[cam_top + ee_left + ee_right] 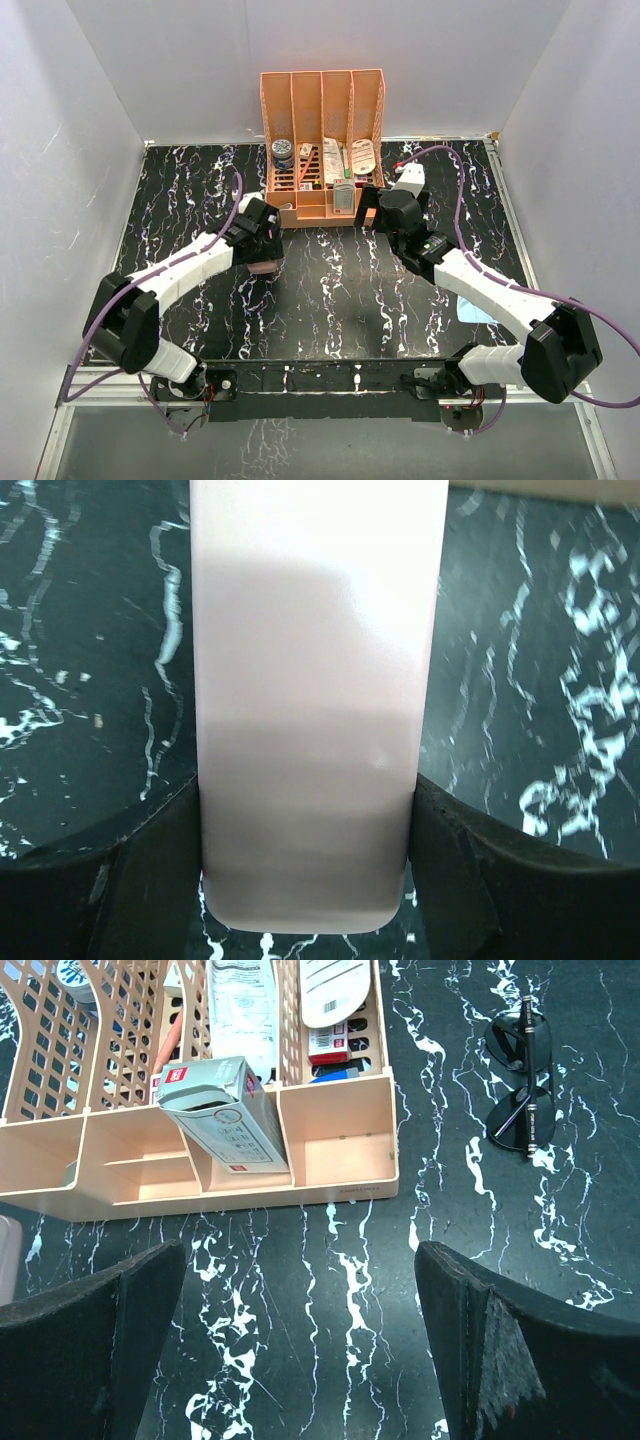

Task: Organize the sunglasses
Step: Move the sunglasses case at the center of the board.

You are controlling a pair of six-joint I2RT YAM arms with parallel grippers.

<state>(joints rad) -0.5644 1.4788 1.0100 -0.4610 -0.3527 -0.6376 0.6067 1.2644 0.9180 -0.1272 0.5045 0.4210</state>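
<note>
The robot should move its left gripper down, back and to the right in the top view to release the case (263,267), because the bare central tabletop is below on that side.
The sunglasses (520,1080), black with dark lenses, lie folded on the black marbled table to the right of the peach organizer (340,1175) in the right wrist view. My right gripper (300,1272) hangs open above bare table just in front of the organizer, with nothing between its fingers; in the top view the right gripper (372,212) is at the organizer's front right corner. My left gripper (305,815) is shut on the pink glasses case (315,660), both fingers pressing its long sides. In the top view the left gripper (262,252) and the case (263,267) are left of the organizer.
The organizer (322,130) stands at the back centre and holds a round tin (283,152), packets and a tilted grey box (225,1110). A light blue cloth (470,312) lies partly under my right arm. White walls enclose the table on three sides.
</note>
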